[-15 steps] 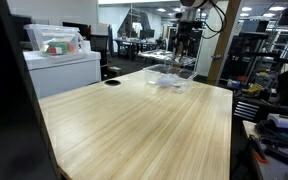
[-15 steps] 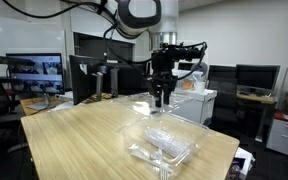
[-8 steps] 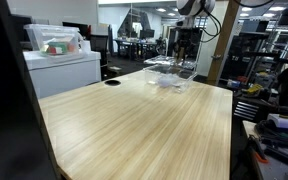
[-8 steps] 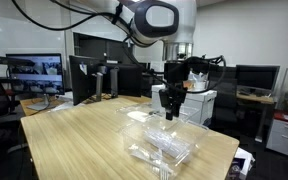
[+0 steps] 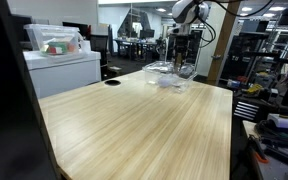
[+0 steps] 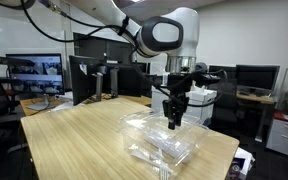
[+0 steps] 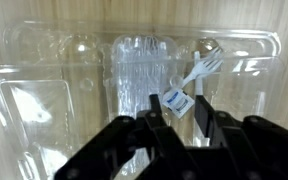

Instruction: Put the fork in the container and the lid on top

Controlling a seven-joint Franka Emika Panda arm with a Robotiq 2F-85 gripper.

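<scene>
The fork [image 7: 200, 70] already hangs inside the container's rim, so I should next move my gripper down toward the clear plastic container's bottom and release the fork there.
The clear plastic container [image 6: 164, 150] sits near the table's end and also shows in an exterior view [image 5: 170, 78]. In the wrist view it [image 7: 44, 110] fills the picture beneath me. My gripper [image 6: 172, 122] hangs just above it, fingers pointing down; it also shows in an exterior view [image 5: 182, 62]. In the wrist view the gripper [image 7: 176, 112] is above a white plastic fork [image 7: 200, 70] with a small blue-and-white packet [image 7: 174, 102] beside it. A flat clear piece, seemingly the lid [image 6: 136, 122], lies beside the container.
The wooden table [image 5: 134, 130] has a round cable hole [image 5: 112, 82]. A white cabinet with a clear bin [image 5: 54, 45] stands beside it. Monitors [image 6: 34, 72] and office desks surround the table. The table edge [image 6: 219, 160] is close to the container.
My gripper has moved across from behind the container to a spot over it and has come lower.
</scene>
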